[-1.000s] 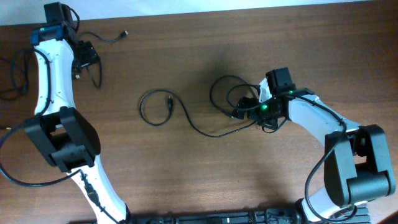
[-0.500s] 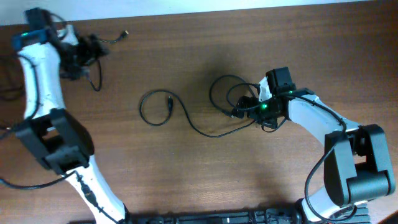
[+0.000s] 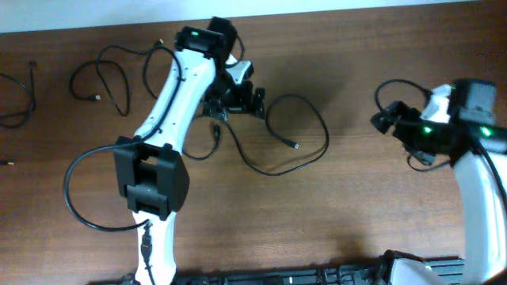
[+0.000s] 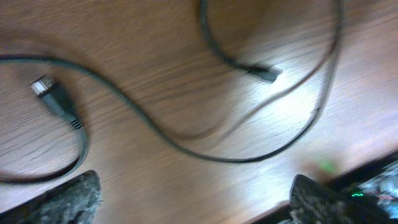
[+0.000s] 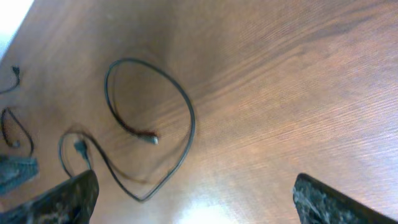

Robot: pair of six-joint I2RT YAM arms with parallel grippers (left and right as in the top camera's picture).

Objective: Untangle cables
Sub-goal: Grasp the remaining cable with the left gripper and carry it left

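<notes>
A single piece of cable lies on bare wood at the cable loop's near curve point(image 3: 295, 167) point(image 4: 283, 146). I should lower my left gripper there next, to the right in the overhead view.
One thin black cable point(image 3: 273, 170) lies spread in a wide open loop at the table's middle, with one plug end point(image 3: 215, 128) on its left and the other point(image 3: 295, 145) inside the loop. My left gripper point(image 3: 235, 105) hovers just above that loop's left part, open and empty. In the left wrist view point(image 4: 196, 202) the jaws are wide apart over bare wood, with the cable point(image 4: 186, 146) and its silver-tipped plug point(image 4: 53, 93) ahead. My right gripper point(image 3: 396, 131) is open and empty, well right of the loop. The right wrist view point(image 5: 196, 199) shows the loop point(image 5: 189, 121) far ahead.
A second black cable point(image 3: 119, 79) lies looped at the back left, and a third point(image 3: 24, 99) at the far left edge. A thick black arm wire point(image 3: 75, 198) curves beside the left arm's base. The table's front edge holds black base hardware point(image 3: 317, 277).
My left arm swung from the far back left to the middle, above the cable. My right arm rose from the cable and drew back right. The cable still lies spread open.
</notes>
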